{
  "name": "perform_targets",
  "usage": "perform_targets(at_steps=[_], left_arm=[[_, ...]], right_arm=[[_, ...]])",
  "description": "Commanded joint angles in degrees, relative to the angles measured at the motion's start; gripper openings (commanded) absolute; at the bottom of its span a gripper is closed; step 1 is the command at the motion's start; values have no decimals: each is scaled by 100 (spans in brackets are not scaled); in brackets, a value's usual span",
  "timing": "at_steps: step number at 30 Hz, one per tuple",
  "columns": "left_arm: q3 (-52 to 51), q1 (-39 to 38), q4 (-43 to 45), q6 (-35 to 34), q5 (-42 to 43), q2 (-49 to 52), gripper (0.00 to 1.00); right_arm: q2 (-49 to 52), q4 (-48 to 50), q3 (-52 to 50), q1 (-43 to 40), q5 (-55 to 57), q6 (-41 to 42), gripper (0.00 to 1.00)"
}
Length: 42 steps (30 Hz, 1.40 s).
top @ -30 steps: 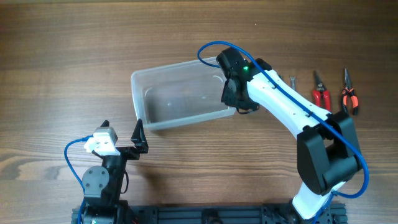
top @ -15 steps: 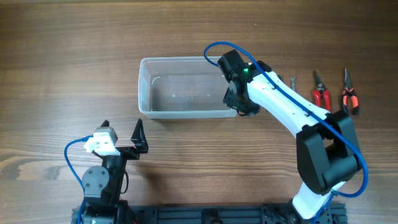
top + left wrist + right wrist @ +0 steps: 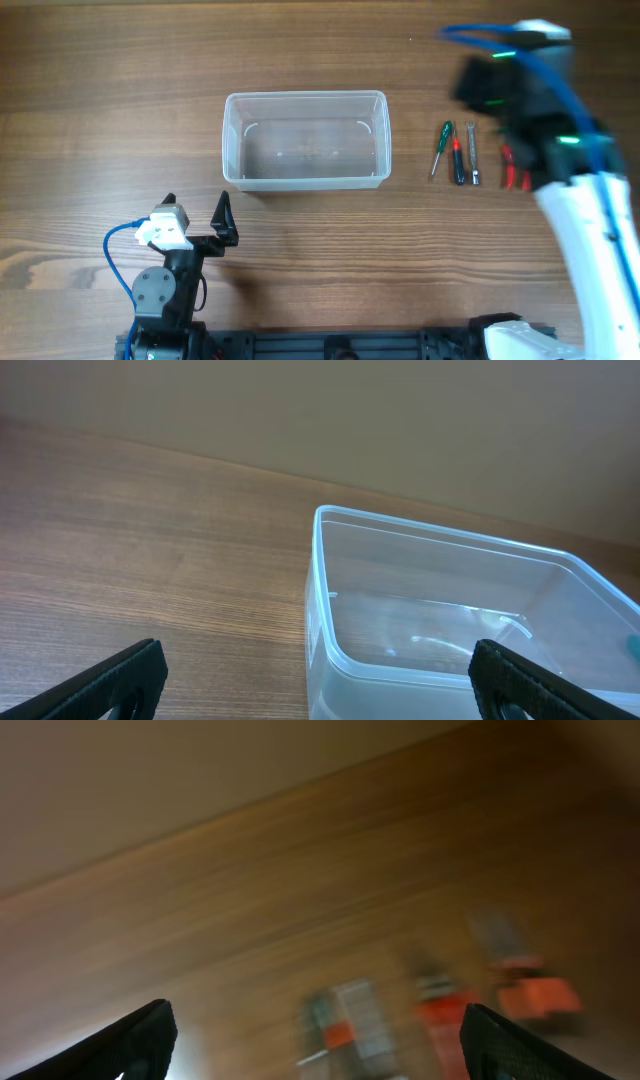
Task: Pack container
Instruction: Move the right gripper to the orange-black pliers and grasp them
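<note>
I need to move my right gripper to the right in its wrist view and lower it open onto the orange handles, since they are beyond the red ones.
The clear container point(image 3: 305, 96) lies flat and empty in the middle of the table; in the left wrist view its near left corner point(image 3: 322, 600) fills the lower right. My left gripper point(image 3: 196, 212) rests open just below the tub's left end, its fingers point(image 3: 120, 680) spread wide with only the tub corner ahead of them. My right gripper point(image 3: 330, 1060) is open and empty, its view blurred by motion over hand tools. The right arm point(image 3: 560, 150) is a raised blur at the right, well clear of the container.
A green screwdriver point(image 3: 441, 148), a red-and-black screwdriver point(image 3: 457, 160) and a thin silver tool point(image 3: 471, 155) lie in a row right of the tub. Red-handled pliers point(image 3: 512, 172) peek out under the right arm. Blurred red and orange handles point(image 3: 530, 995) show below the right gripper.
The right gripper held the tub's right end tilted, set it flat and square, then let go and opened. The right arm has swung up and right over the tools. The left arm is still.
</note>
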Motion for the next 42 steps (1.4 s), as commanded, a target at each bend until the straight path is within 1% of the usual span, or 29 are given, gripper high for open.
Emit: perform_targets(at_steps=[1,4,6,8,9,11,13,16,22,30,34,35,36,37,40,41,42], left_arm=[[-33,33,0,-70,-15,-26,100],[-33,33,0,-70,-15,-26,100],[-33,33,0,-70,-15,-24,100],[-33,33,0,-70,-15,-24,100],[-33,33,0,-70,-15,-26,100],[-35,33,0,-70,-15,-26,100],[-33,33,0,-70,-15,-26,100],[-33,33,0,-70,-15,-24,100],[-33,33,0,-70,-15,-26,100],[-35,33,0,-70,-15,-26,100],[-35,33,0,-70,-15,-26,100],[-33,33,0,-70,-15,-26,100],[-33,33,0,-70,-15,-26,100],[-33,33,0,-70,-15,-26,100],[-33,33,0,-70,-15,-24,100],[-35,33,0,-70,-15,-26,100],[-33,33,0,-70,-15,-26,100]], right_arm=[[428,-129,-94,-1143,214,-933,91],[909,-225,-98,-1847,-376,-1147,90],[1453,-306,-98,-2264,-857,-1255,87],[1884,-332,-98,-2461,-992,-1325,84],[2232,-345,-98,-2577,-1233,-1508,79],[2669,-424,-98,-2693,-1438,-1558,73],[2966,-476,-98,-2763,-1436,-1563,71],[3265,-466,-98,-2894,-1432,-1558,70],[3488,-330,-98,-3178,-1628,-1639,71],[3908,136,-98,-3193,-2037,-1867,70],[4085,203,-98,-3193,-2035,-1867,62],[4131,208,-98,-3193,-2035,-1867,57],[4192,214,-98,-3193,-2035,-1864,56],[4266,214,-98,-3193,-2035,-1864,48],[4341,192,-98,-3193,-2033,-1847,34],[4341,192,-98,-3193,-2033,-1836,31],[4341,188,-98,-3193,-2031,-1801,30]])
